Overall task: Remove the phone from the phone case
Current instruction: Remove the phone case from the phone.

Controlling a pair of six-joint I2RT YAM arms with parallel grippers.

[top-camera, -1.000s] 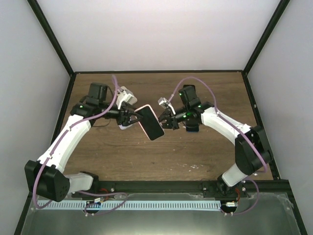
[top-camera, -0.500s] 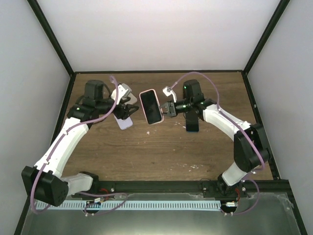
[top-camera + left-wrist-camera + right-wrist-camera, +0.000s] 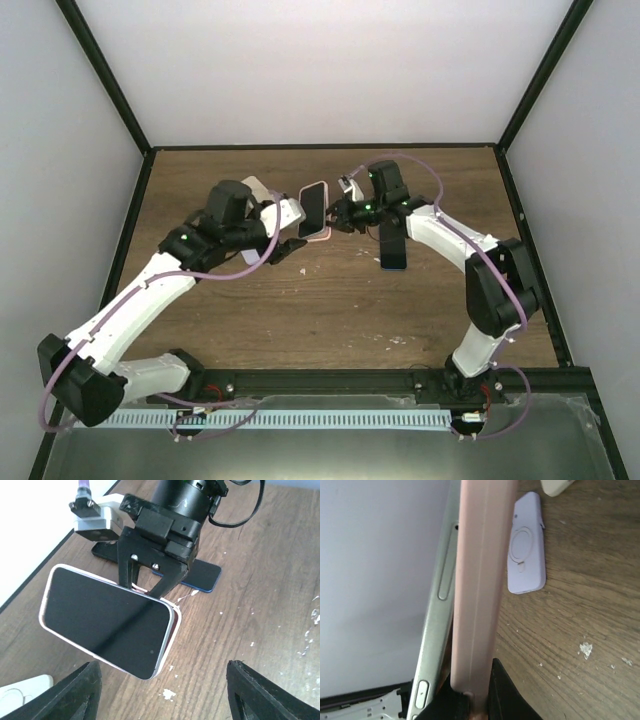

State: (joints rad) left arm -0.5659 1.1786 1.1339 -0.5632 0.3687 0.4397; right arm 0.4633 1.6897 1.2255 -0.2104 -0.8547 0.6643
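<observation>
The clear tabletop of bare wood is below my right gripper. My right gripper needs to move down next, turn the pink phone case [image 3: 480, 580] flat and release it there.
The phone [image 3: 313, 209], black screen and silver frame, sits in a pink phone case [image 3: 480, 580] held above the table. My right gripper [image 3: 338, 214] is shut on the case's long side; its black fingers [image 3: 150, 567] show behind the phone [image 3: 105, 620] in the left wrist view. In the right wrist view the phone's silver edge [image 3: 437, 605] stands a little apart from the case, above my right gripper [image 3: 475, 700]. My left gripper [image 3: 288, 236] is open and empty just left of the phone, which lies ahead of its open jaws [image 3: 162, 672].
A lavender case [image 3: 526, 545] lies flat on the wooden table [image 3: 330, 310], partly under my left arm [image 3: 250, 256]. A dark blue phone [image 3: 392, 248] lies under the right arm. A white object [image 3: 254, 186] sits at the far left.
The right gripper has carried the cased phone toward the far side and turned it more edge-on. The left arm stayed close beside the phone and turned its wrist, jaws open.
</observation>
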